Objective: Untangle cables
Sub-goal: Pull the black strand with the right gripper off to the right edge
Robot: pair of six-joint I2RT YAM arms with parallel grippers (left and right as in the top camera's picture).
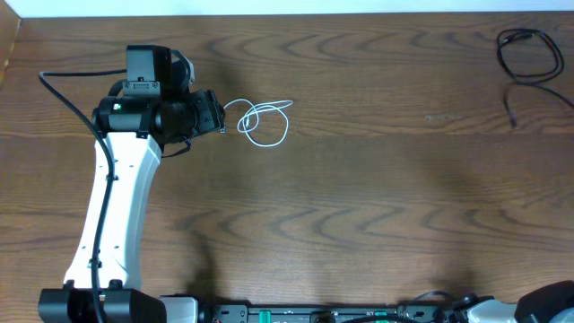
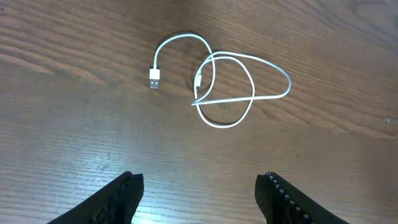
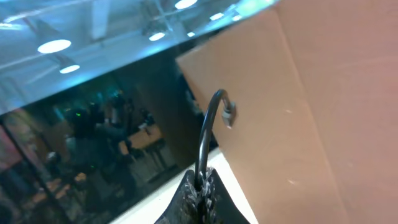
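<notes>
A loose black strand touches the black coil, so my right gripper will next swing outward and tip down toward the table point(image 1: 529, 100) beside that coil, pulling its cord along.
The white cable point(image 1: 263, 122) lies in loose overlapping loops on the wooden table. In the left wrist view the white cable point(image 2: 231, 90) has its USB plug point(image 2: 155, 78) free at the left. My left gripper point(image 2: 202, 182) is open and empty, just short of the loops; in the overhead view the left gripper point(image 1: 221, 117) is at their left side. A black cable point(image 1: 529, 56) lies coiled at the far right. In the right wrist view my right gripper point(image 3: 202, 180) is shut on a thin black cord point(image 3: 207, 134) whose small plug end point(image 3: 228, 113) curves above the jaws.
The left arm point(image 1: 117, 206) stretches from the front edge to the back left. Part of the right arm point(image 1: 543, 301) shows at the front right corner. The table's back edge point(image 1: 287, 13) runs along the top.
</notes>
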